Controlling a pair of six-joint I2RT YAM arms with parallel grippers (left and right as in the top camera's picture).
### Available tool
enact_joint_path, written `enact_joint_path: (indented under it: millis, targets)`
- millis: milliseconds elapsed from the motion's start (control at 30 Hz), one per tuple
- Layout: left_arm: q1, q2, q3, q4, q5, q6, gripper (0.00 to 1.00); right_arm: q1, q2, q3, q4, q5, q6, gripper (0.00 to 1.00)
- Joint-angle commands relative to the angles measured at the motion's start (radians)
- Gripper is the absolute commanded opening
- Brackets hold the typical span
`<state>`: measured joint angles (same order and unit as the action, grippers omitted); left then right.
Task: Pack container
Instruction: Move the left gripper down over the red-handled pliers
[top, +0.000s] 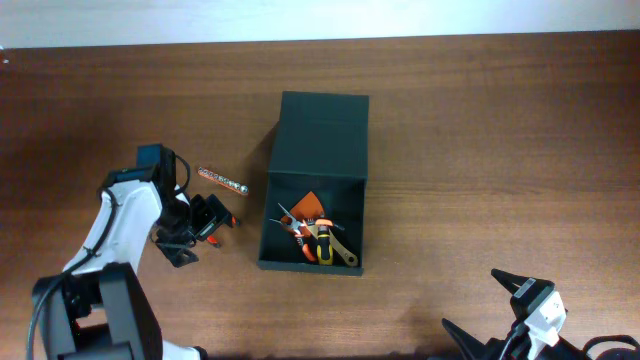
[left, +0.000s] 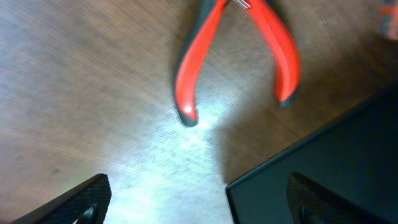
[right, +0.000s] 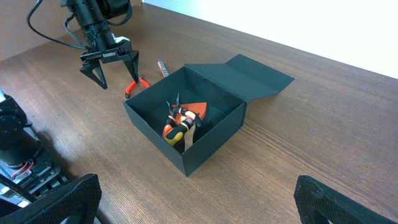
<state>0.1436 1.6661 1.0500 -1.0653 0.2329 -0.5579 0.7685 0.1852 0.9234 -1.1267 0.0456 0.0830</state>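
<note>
The left gripper lowers its open fingers astride the pliers' handle farther from the container next, because the spread handles leave a gap for a finger between them.
The dark green container (top: 270, 215) stands open at the table's middle, its flap lid (top: 324, 135) folded back flat. Several orange and yellow hand tools (top: 315, 238) lie inside it; they also show in the right wrist view (right: 180, 121). Red-handled pliers (left: 211, 50) lie on the table just left of the container (left: 323, 180). My left gripper (top: 195, 235) is open and empty, hanging over the pliers (top: 222, 222). My right gripper (top: 500, 310) is open and empty at the front right, well away from the container (right: 205, 143).
An orange strip with a row of small silvery pieces (top: 222, 180) lies on the table left of the lid, behind the left gripper; it also shows in the right wrist view (right: 163, 67). The wooden table's far edge (top: 320, 38) meets a white wall.
</note>
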Motion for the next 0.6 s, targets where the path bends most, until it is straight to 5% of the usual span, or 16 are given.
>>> enact_joint_path:
  millis: [0,567]
  targets:
    - [0.005,0.041,0.058,-0.037,-0.052,0.006,0.91,0.004,-0.004,-0.003,0.004,0.012,0.012,0.99]
    - [0.005,0.154,0.085,0.013,-0.107,-0.026,0.91,0.004,-0.004,-0.003,0.004,0.012,0.011,0.99]
